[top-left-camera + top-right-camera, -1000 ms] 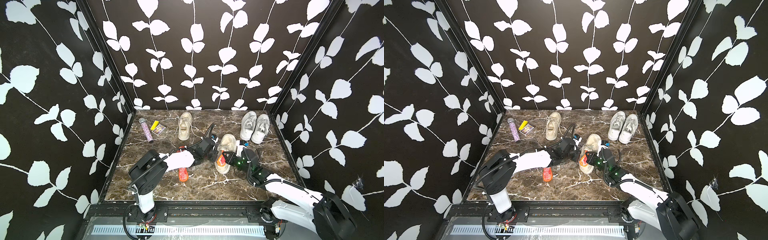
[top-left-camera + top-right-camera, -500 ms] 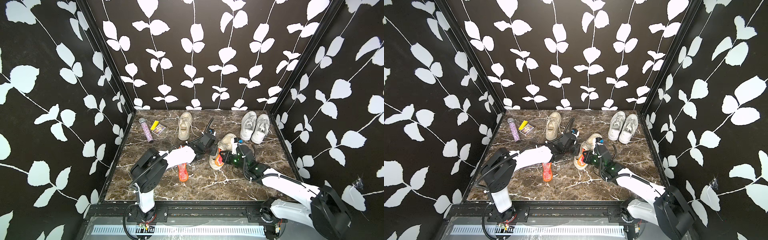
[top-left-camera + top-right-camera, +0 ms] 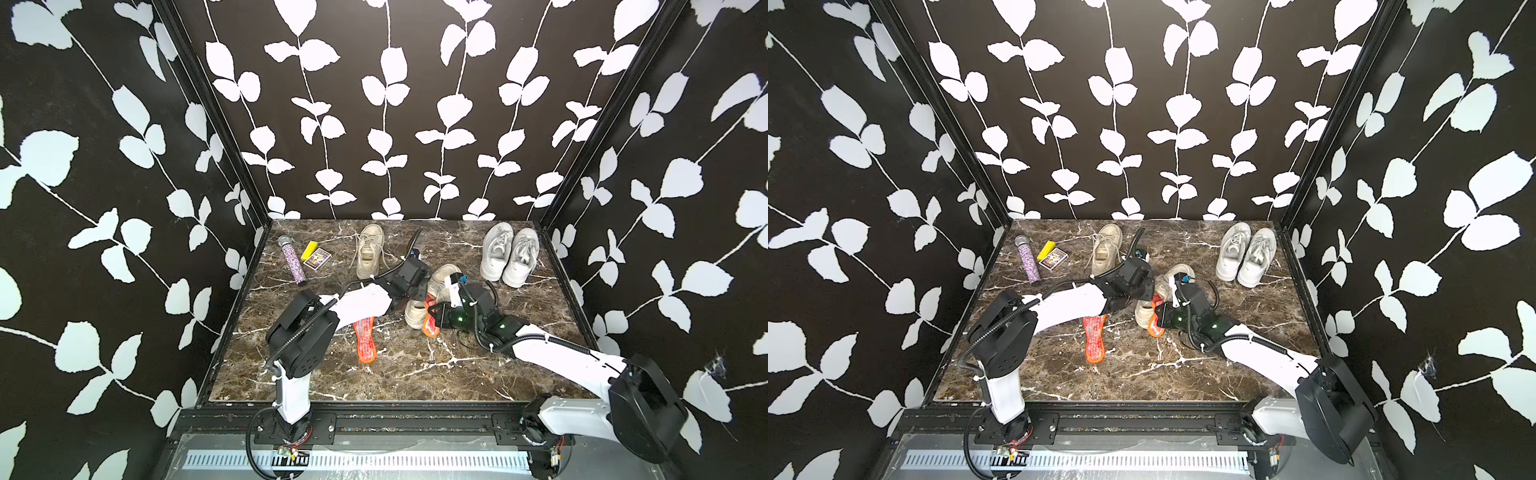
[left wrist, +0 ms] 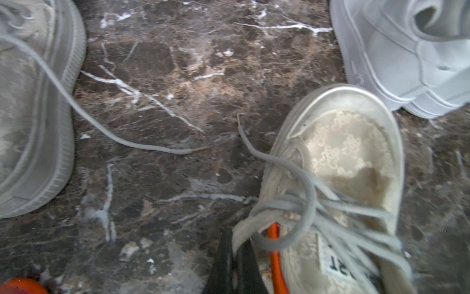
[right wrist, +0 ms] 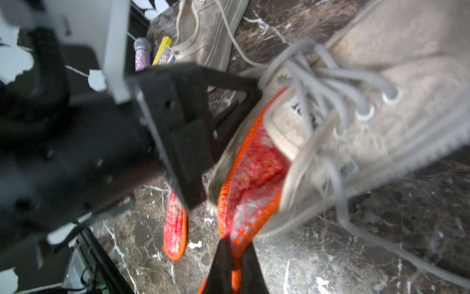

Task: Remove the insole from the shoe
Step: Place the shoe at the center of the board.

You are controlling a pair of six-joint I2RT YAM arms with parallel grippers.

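Observation:
My left gripper carries the shoe outward onto the bare marble beside the other beige shoe next and releases its edge, since the shoe's match stands there.
The beige lace-up shoe lies mid-table, tilted with its heel toward the front. An orange-red insole sticks partly out of its heel opening. In the right wrist view my right gripper is shut on the insole's heel end, with the shoe behind it. My left gripper is shut on the side edge of the shoe's opening, beside the insole's orange rim. In both top views the left gripper reaches the shoe from the left.
A second orange-red insole lies loose on the marble left of the shoe. At the back stand another beige shoe, a white pair, a glitter tube and a small card box. Patterned walls close three sides.
Both grippers and the shoe have shifted a little to the left and the shoe has turned. The insole's heel end now shows further out of the opening.

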